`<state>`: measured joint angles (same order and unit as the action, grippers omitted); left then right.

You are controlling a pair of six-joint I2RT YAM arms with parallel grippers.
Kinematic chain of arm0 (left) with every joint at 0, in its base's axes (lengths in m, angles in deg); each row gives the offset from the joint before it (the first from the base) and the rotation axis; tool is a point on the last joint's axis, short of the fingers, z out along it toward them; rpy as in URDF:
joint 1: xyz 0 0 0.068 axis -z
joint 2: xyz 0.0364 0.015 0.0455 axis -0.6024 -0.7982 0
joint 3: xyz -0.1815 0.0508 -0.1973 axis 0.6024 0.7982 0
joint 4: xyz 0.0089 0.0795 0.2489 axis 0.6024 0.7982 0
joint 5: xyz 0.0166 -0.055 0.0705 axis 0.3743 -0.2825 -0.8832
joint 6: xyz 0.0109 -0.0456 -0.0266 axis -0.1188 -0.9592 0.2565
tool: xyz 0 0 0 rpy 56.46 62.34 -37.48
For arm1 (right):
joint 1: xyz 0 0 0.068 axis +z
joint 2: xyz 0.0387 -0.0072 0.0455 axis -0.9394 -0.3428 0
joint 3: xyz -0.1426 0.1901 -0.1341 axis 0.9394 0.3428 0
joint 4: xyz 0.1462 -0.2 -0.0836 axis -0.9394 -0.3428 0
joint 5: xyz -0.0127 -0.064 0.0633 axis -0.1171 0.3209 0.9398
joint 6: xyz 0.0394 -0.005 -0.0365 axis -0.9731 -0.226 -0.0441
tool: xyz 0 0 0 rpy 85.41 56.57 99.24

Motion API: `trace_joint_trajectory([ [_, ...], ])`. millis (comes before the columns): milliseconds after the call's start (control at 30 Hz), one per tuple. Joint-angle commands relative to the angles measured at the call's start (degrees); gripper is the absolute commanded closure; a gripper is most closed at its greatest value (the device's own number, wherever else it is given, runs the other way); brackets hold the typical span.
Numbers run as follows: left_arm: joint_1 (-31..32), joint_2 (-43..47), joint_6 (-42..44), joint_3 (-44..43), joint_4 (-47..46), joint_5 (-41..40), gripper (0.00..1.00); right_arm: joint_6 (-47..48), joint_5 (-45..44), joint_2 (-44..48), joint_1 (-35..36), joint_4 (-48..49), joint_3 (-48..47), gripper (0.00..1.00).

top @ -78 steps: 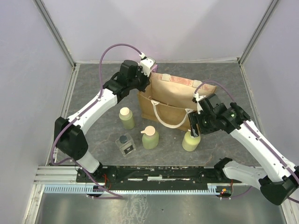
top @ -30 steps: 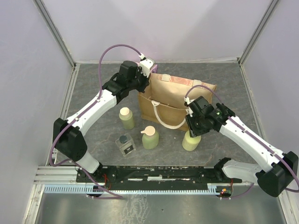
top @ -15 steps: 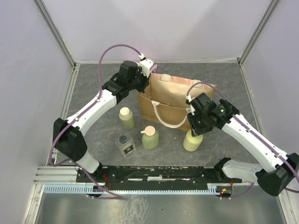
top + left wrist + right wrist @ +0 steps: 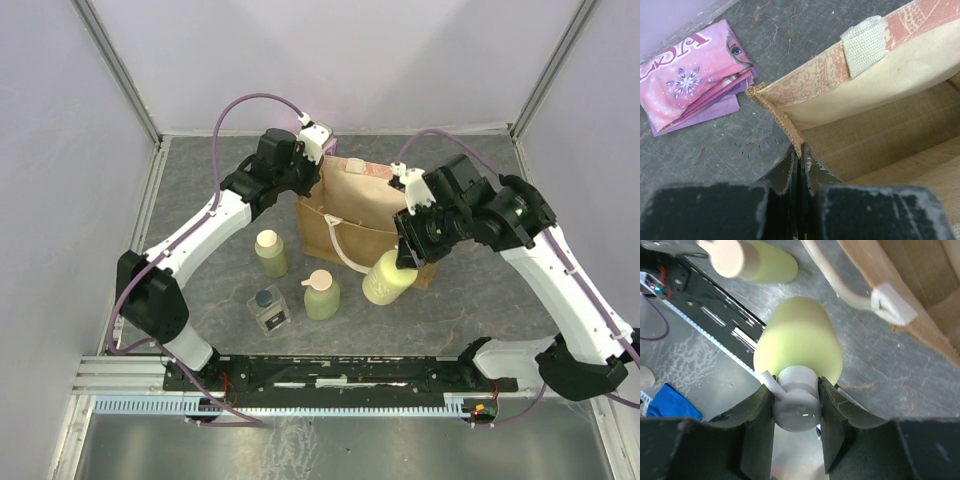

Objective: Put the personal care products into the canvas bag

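Note:
The bag's open inside is outward of my right gripper, so it will next move outward over the bag's near rim, lower the bottle and release it.
The tan canvas bag (image 4: 345,205) stands open at the back middle. My left gripper (image 4: 318,163) is shut on the bag's rim (image 4: 790,131) at its left corner. My right gripper (image 4: 408,252) is shut on the pump top (image 4: 796,399) of a yellow-green bottle (image 4: 384,278) and holds it tilted in the air in front of the bag. On the table stand a yellow-green bottle with a cream cap (image 4: 269,252), a yellow-green pump bottle (image 4: 321,294) and a clear square bottle with a dark cap (image 4: 267,309).
A pink printed packet (image 4: 695,79) lies on the table left of the bag. Grey walls close in the back and sides. A black rail (image 4: 330,372) runs along the near edge.
My right gripper has closed on the right-hand pump bottle, lifted it off the table and swung it up and left toward the bag front. The left arm has not moved.

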<state>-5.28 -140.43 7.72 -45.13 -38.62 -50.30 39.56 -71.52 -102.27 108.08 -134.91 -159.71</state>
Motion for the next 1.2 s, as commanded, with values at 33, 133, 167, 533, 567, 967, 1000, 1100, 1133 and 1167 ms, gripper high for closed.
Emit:
trace_joint_trajectory([
  [33,0.4,-1.3,1.4,-1.7,0.4,-0.1,0.97,3.1,7.2,-2.8,0.1,7.4,-11.8,1.0],
  [133,0.3,-1.5,1.9,-1.8,0.4,-0.3,0.97,4.1,7.1,-5.7,0.0,11.0,-17.2,1.0],
  [167,0.3,-1.6,2.0,-1.9,0.3,-0.4,0.97,4.4,6.7,-7.1,0.1,11.5,-19.7,1.0],
  [533,0.3,-1.1,2.5,-2.4,-0.3,-1.3,0.97,13.7,-7.1,-16.9,-0.2,20.6,-35.8,1.0],
  [567,0.3,-1.0,2.5,-2.4,-0.3,-1.3,0.97,14.6,-8.6,-17.9,-0.3,20.6,-37.1,1.0],
  [967,0.2,-0.6,2.5,-0.9,-0.7,-2.7,0.97,17.5,-14.8,-18.1,-6.6,19.3,-35.0,1.0],
  [1000,0.2,-0.5,2.5,-0.8,-0.7,-2.8,0.97,17.4,-15.4,-17.7,-7.5,18.8,-33.7,1.0],
  [1100,0.2,0.0,2.6,-0.4,-0.9,-3.0,0.97,17.3,-17.4,-16.1,-10.0,17.5,-28.2,1.0],
  [1133,0.3,0.1,2.7,-0.3,-0.8,-3.1,0.97,16.8,-17.3,-15.4,-10.5,17.5,-26.4,1.0],
  [1167,0.2,0.2,2.8,-0.3,-0.7,-3.0,0.97,16.3,-16.9,-14.8,-11.1,17.4,-24.9,1.0],
])
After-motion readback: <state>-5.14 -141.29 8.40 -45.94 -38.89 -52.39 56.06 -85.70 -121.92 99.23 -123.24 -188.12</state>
